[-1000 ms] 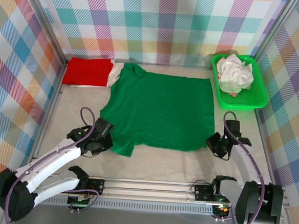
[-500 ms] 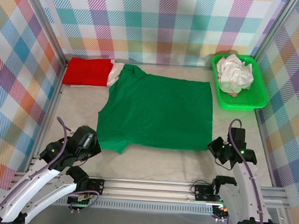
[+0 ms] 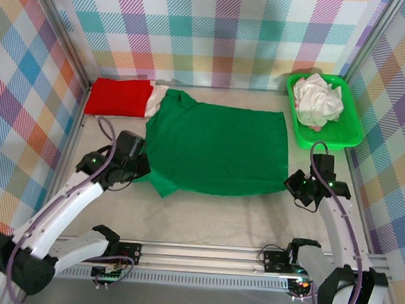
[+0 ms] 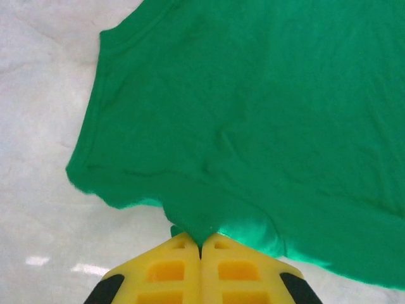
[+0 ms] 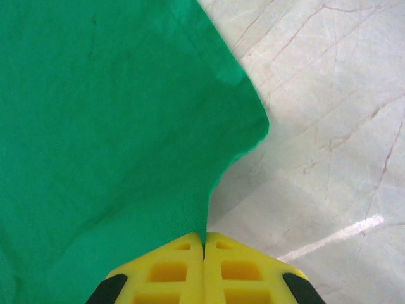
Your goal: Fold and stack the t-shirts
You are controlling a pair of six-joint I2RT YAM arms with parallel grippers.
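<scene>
The flat green cloth (image 3: 164,118) lies outward, beside the white t-shirt. My left gripper will next carry the pinched near part outward over that cloth and let go.
A dark green t-shirt (image 3: 216,149) lies spread on the table's middle, its near edge lifted. My left gripper (image 3: 140,168) is shut on the shirt's near left part by the sleeve; in the left wrist view the green cloth (image 4: 253,126) is pinched between the yellow fingers (image 4: 180,269). My right gripper (image 3: 294,186) is shut on the near right corner, and the green cloth (image 5: 107,126) runs into its closed yellow fingers (image 5: 228,269). A folded red t-shirt (image 3: 119,96) lies at the back left with a white t-shirt (image 3: 156,101) under its right end. A crumpled white t-shirt (image 3: 317,99) fills the tray.
The bright green plastic tray (image 3: 350,134) stands at the back right. Plaid walls close in the left, back and right sides. A metal rail (image 3: 209,253) runs along the near edge. Bare marble table (image 3: 218,219) lies between the shirt and the rail.
Both grippers have carried the green shirt's near edge away from the rail toward the back. The left arm swung up from the near left corner, and the shirt's near edge now sits farther back.
</scene>
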